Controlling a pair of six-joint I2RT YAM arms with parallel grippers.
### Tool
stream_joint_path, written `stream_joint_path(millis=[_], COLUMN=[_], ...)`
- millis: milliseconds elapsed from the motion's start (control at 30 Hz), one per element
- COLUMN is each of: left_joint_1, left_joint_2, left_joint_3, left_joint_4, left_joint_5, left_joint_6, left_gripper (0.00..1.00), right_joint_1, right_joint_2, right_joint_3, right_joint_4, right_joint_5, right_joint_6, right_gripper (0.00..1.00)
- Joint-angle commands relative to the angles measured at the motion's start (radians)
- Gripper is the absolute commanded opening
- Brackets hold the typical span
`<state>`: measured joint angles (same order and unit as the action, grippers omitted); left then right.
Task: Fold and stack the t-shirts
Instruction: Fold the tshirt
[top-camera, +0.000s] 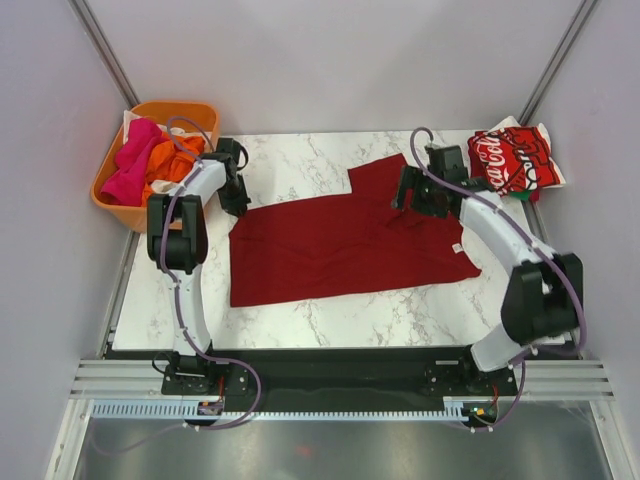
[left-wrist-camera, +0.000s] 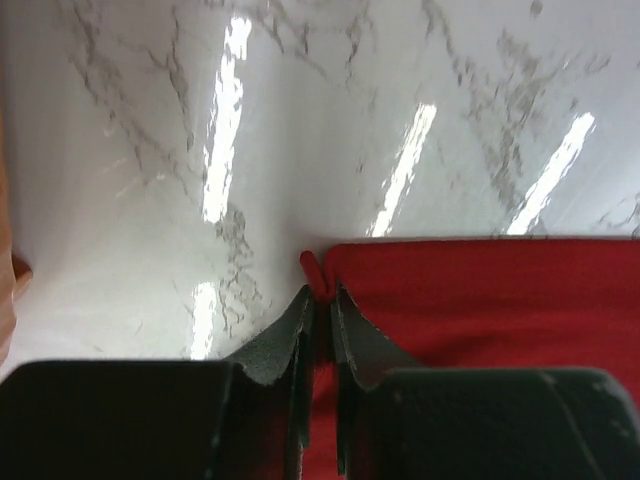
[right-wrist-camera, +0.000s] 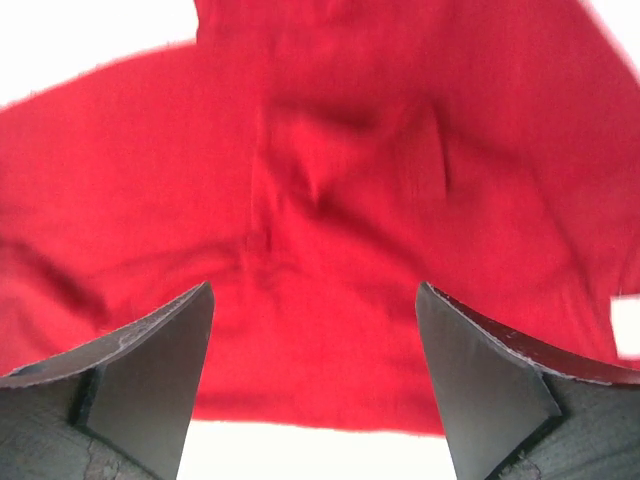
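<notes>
My right gripper moves outward, lowers its open fingers and closes next, since the sleeve's far corner (top-camera: 402, 157) lies flat on the marble, outward and below it.
A plain dark-red t-shirt (top-camera: 340, 245) lies spread flat on the marble table (top-camera: 300, 165). My left gripper (top-camera: 237, 205) sits at the shirt's upper left corner, and in the left wrist view it (left-wrist-camera: 322, 293) is shut on a pinched fold of that corner (left-wrist-camera: 316, 270). My right gripper (top-camera: 410, 205) hovers over the shirt's upper right part near the sleeve. Seen from the right wrist, it (right-wrist-camera: 315, 330) stands open above the wrinkled red cloth (right-wrist-camera: 330, 180), holding nothing. A folded bright red Coca-Cola t-shirt (top-camera: 512, 158) lies at the back right corner.
An orange plastic tub (top-camera: 120, 205) at the back left holds pink (top-camera: 135, 160), orange (top-camera: 178, 160) and white t-shirts. Bare marble lies in front of and behind the dark-red shirt. Grey walls enclose the table on three sides.
</notes>
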<state>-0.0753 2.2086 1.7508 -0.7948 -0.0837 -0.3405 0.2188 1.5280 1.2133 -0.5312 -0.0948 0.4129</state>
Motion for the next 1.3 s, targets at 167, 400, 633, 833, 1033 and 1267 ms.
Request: stream_joint_path(millis=[167,400,633,833,1033,1267], left_joint_1=[0.006,-0.057,-0.064,-0.063,-0.063,-0.064], left_joint_2=[-0.173,-0.220,-0.254,-0.260,-0.265,-0.267], left_joint_3=[-0.089,-0.140,-0.166,-0.163,-0.162,-0.160], left_joint_4=[-0.139,-0.116,-0.101,-0.098,-0.096,-0.098], left_joint_5=[0.102,0.085,0.154,0.159,0.157,0.162], left_joint_6=[0.041,0.043,0.029,0.020,0.017,0.014], left_gripper=[0.18,0.18,0.18,0.17,0.17,0.16], right_joint_1=[-0.022,-0.070,-0.076,-0.064,-0.039,-0.041], right_joint_2=[0.527,0.946,1.123,1.164,1.182,1.219], right_joint_3=[0.607,1.127,1.227,1.186,1.157,1.178], right_joint_4=[0.013,-0.041,-0.001,0.048,0.088,0.092], right_joint_5=[0.125,0.210,0.193,0.123,0.110,0.135], right_joint_6=[-0.082,-0.106,-0.095,-0.060,-0.034,-0.026], right_gripper=[0.90,0.90,0.90,0.86,0.66,0.10])
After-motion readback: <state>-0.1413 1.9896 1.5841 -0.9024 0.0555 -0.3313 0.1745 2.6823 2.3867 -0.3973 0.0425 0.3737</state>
